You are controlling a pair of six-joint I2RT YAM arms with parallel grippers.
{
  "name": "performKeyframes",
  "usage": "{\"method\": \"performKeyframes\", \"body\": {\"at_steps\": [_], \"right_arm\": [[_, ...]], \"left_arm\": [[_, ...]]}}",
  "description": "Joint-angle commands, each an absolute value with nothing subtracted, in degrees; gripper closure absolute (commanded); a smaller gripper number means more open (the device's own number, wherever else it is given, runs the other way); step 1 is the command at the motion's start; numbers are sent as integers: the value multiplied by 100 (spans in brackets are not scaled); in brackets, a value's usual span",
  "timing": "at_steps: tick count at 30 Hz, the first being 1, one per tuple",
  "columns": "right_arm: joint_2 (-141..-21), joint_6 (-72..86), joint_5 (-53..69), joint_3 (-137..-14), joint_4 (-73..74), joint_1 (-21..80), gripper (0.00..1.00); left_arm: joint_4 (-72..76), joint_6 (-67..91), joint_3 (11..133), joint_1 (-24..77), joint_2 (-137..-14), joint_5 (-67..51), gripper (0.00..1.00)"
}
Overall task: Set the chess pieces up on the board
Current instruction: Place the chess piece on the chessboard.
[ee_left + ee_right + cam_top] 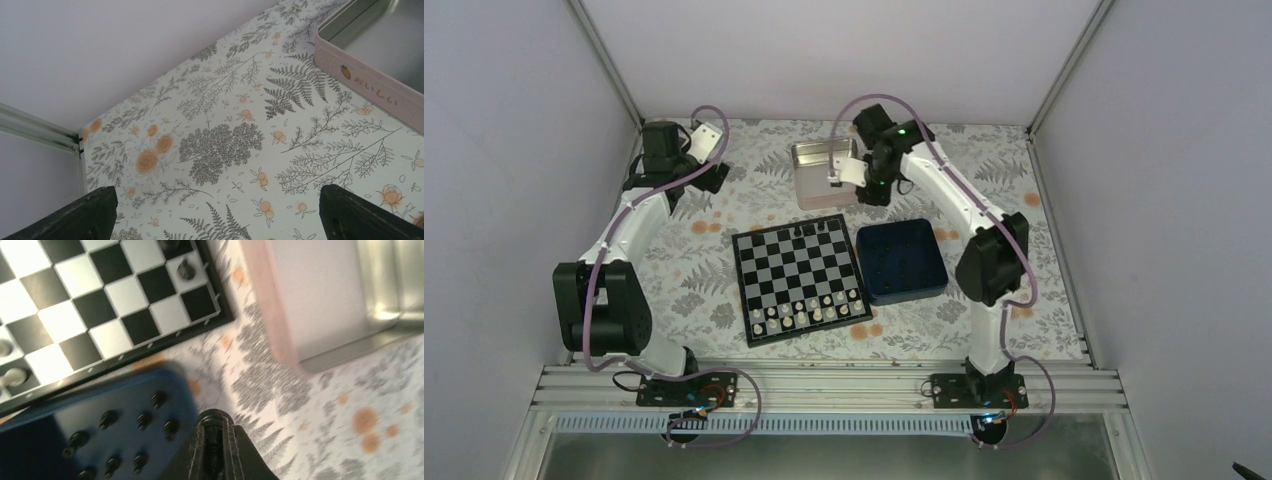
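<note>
Next, my right gripper will go to the left in the top view and down to release, since the far row's empty white square [770, 236] lies below on that side.
The board [796, 262] lies mid-table, with cream-white chessmen in its two near rows and a few black chess pieces [811, 230] on its far row. In the right wrist view the board [100, 305] is at upper left, with a black piece [186, 269] near its corner. More black pieces [107, 419] lie in the navy blue box [60, 410]. My right gripper [215, 440] is shut on a black chess piece and hovers over the cloth between the box and the tin; it also shows in the top view [869, 185]. My left gripper [215, 215] is open and empty over the cloth.
The navy blue box [902, 262] sits right of the board. A shiny metal tin [822, 172] stands behind the board; its pink side shows in the left wrist view [370, 85] and in the right wrist view [320, 300]. Grey walls enclose the table.
</note>
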State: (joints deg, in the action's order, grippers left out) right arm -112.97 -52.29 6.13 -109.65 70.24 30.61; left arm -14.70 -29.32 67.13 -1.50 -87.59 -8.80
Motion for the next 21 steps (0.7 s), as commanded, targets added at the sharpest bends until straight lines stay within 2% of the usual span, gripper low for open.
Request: {"method": "performKeyframes", "body": {"at_steps": [1, 6, 13, 21], "right_arm": [[-12070, -5373, 388, -11999, 7374, 3548, 96], [-12807, -5408, 305, -13280, 7132, 4076, 95], [-13265, -5489, 173, -13337, 6245, 4791, 96], [-13855, -5532, 127, -13461, 5804, 5118, 95]], "left_arm": [[-1276, -2923, 6613, -158, -8522, -962, 0], [-1224, -2914, 6490, -160, -8436, -1019, 0], [-1096, -2993, 6234, -198, -8307, -1010, 0], [-973, -3005, 6076, -330, -8235, -1161, 0]]}}
